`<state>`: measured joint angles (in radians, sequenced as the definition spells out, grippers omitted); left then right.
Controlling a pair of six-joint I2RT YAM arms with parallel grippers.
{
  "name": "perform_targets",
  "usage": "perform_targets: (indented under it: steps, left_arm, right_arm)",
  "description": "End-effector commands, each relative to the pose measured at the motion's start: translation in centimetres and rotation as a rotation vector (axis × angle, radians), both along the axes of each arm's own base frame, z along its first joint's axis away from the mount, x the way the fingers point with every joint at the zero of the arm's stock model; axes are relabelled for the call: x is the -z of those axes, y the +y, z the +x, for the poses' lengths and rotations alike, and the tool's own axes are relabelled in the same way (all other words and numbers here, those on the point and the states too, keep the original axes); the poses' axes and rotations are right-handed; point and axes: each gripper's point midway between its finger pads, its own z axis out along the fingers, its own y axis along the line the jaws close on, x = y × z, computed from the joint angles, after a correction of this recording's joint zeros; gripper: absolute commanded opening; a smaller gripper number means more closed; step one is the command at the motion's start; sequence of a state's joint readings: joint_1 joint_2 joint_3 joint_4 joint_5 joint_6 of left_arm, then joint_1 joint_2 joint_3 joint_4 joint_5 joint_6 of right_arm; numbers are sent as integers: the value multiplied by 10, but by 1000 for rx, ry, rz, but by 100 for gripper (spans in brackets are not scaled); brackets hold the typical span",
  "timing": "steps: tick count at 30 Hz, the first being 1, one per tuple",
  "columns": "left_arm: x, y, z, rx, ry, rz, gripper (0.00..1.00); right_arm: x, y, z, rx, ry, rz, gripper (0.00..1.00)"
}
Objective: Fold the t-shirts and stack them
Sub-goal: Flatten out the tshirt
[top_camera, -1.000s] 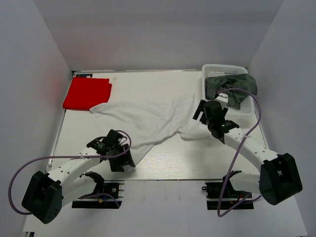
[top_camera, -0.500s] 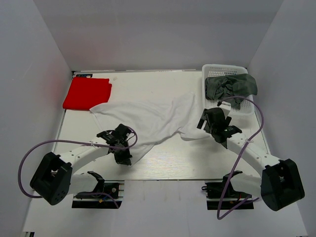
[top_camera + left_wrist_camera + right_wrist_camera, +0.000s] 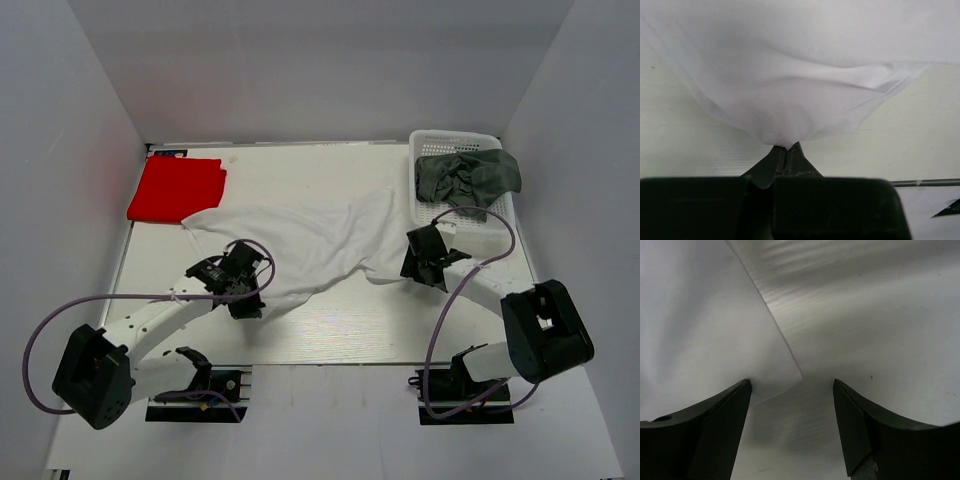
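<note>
I should lift the pinched edge outward with my left gripper to the red t-shirt's near corner (image 3: 207,209), which is outward of it, and release it there to spread the rumpled cloth.
A white t-shirt (image 3: 300,240) lies spread and rumpled across the middle of the table. My left gripper (image 3: 247,305) is shut on its near edge; in the left wrist view the cloth (image 3: 790,90) rises bunched from the pinched fingertips (image 3: 786,148). At the shirt's right corner my right gripper (image 3: 412,262) sits low over the table, open, with a cloth edge (image 3: 715,340) lying against its left finger (image 3: 735,400). A bright red t-shirt (image 3: 175,188) lies folded at the back left. A dark grey-green t-shirt (image 3: 465,178) is heaped in the basket.
The white lattice basket (image 3: 455,137) stands at the back right, just behind my right gripper. The table's near edge (image 3: 340,362) runs in front of both arms. White walls close in the left, right and back.
My left gripper has shut on the white shirt's near edge and shifted slightly back. My right gripper has come down and frontward to the shirt's right corner, its jaws narrowing somewhat.
</note>
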<state>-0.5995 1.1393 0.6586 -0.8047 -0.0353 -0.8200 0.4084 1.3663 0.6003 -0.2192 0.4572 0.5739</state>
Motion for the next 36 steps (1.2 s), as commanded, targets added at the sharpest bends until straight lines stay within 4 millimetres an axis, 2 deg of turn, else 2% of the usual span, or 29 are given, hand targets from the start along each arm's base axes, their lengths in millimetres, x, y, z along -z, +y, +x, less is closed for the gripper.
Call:
perform_targets:
  steps: [1,4,5,8,10,14,16,17,19,20,21,22,24,25,27,28,30,31,32,33,34,35,36]
  left_arm:
    - [-27,5,17,-11,-112,22,0]
    - [-37,8,24,-25,-154,30,0]
    - [-39,8,24,-26,-163,24,0]
    - [-40,7,29,-31,-184,21,0]
    - [-47,11,36,-50,-217,49,0]
    - [-62,18,41,-93,-254,68,0]
    - [-83,26,49,-150,-319,77,0]
    - [-96,34,57,-194,-369,108,0]
    - [-111,44,61,-254,-406,134,0]
    - [-132,49,72,-291,-476,147,0]
    - [-142,52,75,-306,-501,153,0]
    - [-168,55,84,-350,-566,143,0]
    - [-197,56,91,-369,-631,118,0]
    - [-224,57,97,-400,-691,89,0]
    - [-255,56,103,-391,-776,55,0]
    - [-283,60,105,-402,-856,32,0]
    - [-311,67,102,-414,-929,11,0]
    - [-336,71,103,-412,-991,3,0]
    - [-349,76,99,-417,-1020,-1,0]
    - [-370,75,97,-408,-1061,-38,0]
    - [-381,71,96,-364,-1089,-54,0]
    - [-399,70,92,-314,-1142,-61,0]
    - [-419,71,86,-305,-1179,-103,0]
  right_arm:
    - [1,1,17,45,-24,6,72]
    - [11,3,17,46,8,1,42]
    - [13,5,17,39,14,14,26]
    - [9,12,23,3,-5,44,6]
    - [2,14,31,-18,-45,42,0]
    - [-22,20,47,-58,-109,33,0]
    - [-56,25,62,-99,-236,49,0]
    - [-90,28,70,-141,-361,63,0]
    - [-112,29,71,-170,-451,65,0]
    - [-159,27,75,-197,-621,63,0]
    - [-173,28,74,-219,-673,72,0]
    - [-194,30,77,-233,-760,79,0]
    - [-238,28,68,-278,-891,68,0]
    - [-268,31,64,-294,-964,89,0]
    - [-300,32,58,-342,-1051,68,0]
    - [-329,32,52,-355,-1123,68,0]
    - [-361,25,46,-335,-1214,50,0]
    - [-385,20,37,-321,-1276,52,0]
    - [-405,17,31,-312,-1327,54,0]
    - [-417,15,25,-322,-1355,39,0]
    - [-427,17,20,-338,-1380,46,0]
    - [-456,13,10,-328,-1444,58,0]
    - [-464,12,6,-354,-1459,17,0]
